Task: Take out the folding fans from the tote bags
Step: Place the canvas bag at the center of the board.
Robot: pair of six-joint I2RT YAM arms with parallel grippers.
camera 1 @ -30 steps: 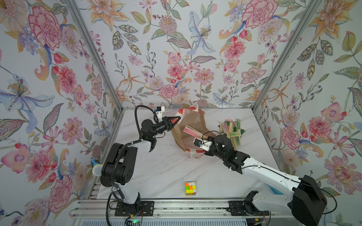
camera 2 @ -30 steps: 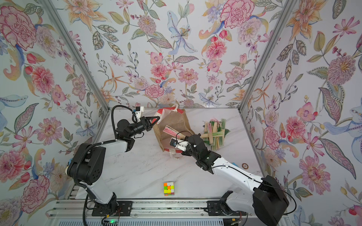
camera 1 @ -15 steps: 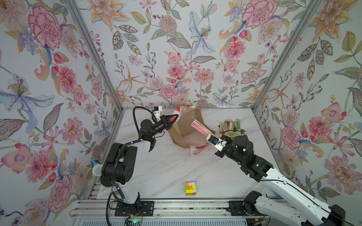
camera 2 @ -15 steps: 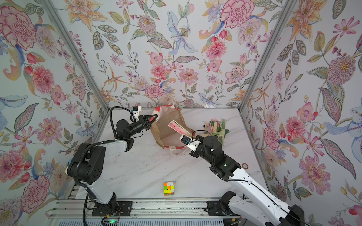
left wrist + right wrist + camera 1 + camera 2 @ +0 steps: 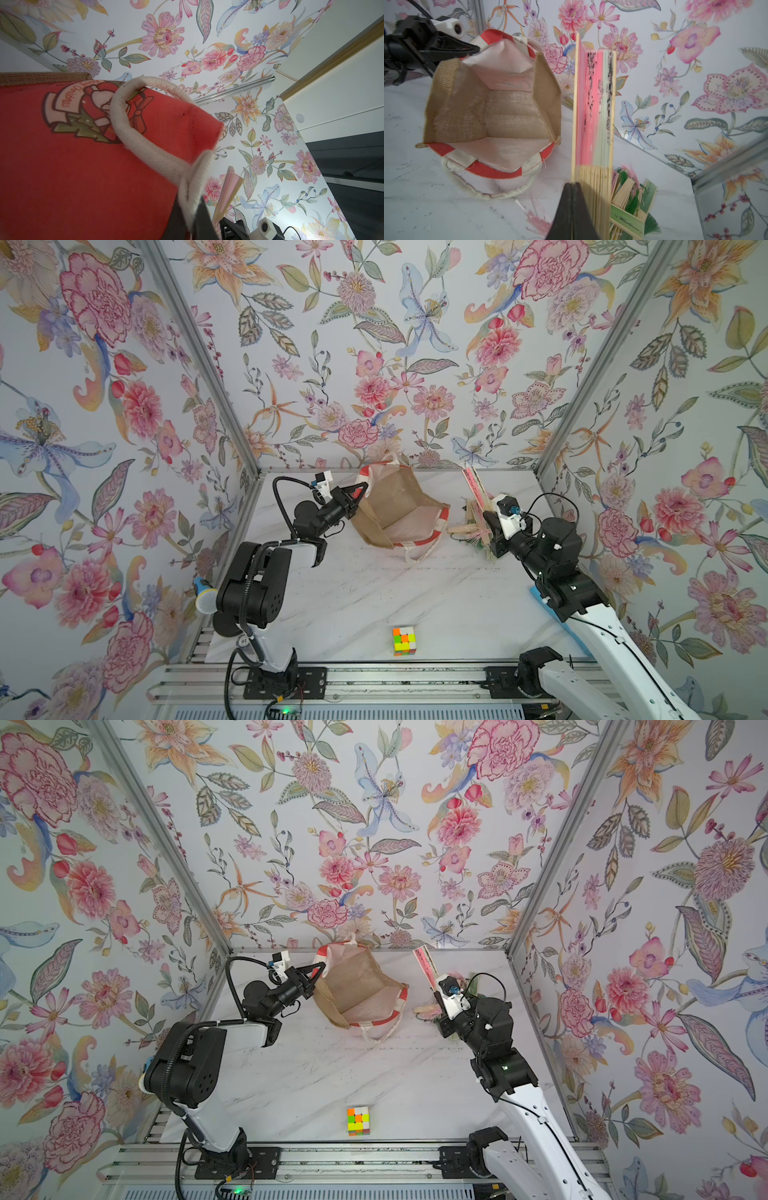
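My right gripper tips the upright pink fan down flat next, lowers it onto the pile of folding fans below and releases it.
The tote bag (image 5: 395,495) (image 5: 353,979) lies tipped at the back of the table, mouth toward the front. In the right wrist view its cream-lined inside (image 5: 500,108) shows nothing in it. My left gripper (image 5: 360,490) (image 5: 319,970) (image 5: 192,225) is shut on the bag's white rope handle (image 5: 143,143). My right gripper (image 5: 487,517) (image 5: 437,997) (image 5: 572,186) is shut on a pink folding fan (image 5: 473,485) (image 5: 424,967) (image 5: 591,116). The fan stands upright over a pile of folding fans (image 5: 473,531) (image 5: 426,1011) (image 5: 631,199) right of the bag.
A colour cube (image 5: 404,641) (image 5: 358,1121) sits near the front edge. A blue-handled item (image 5: 205,600) lies off the table's left side, and a light-blue piece (image 5: 540,599) shows behind my right arm. Flowered walls close in the left, back and right.
My right gripper has carried the pink fan out of the bag's mouth and rightward to above the fan pile. The left gripper has kept its hold on the rope handle; the bag shifted slightly.
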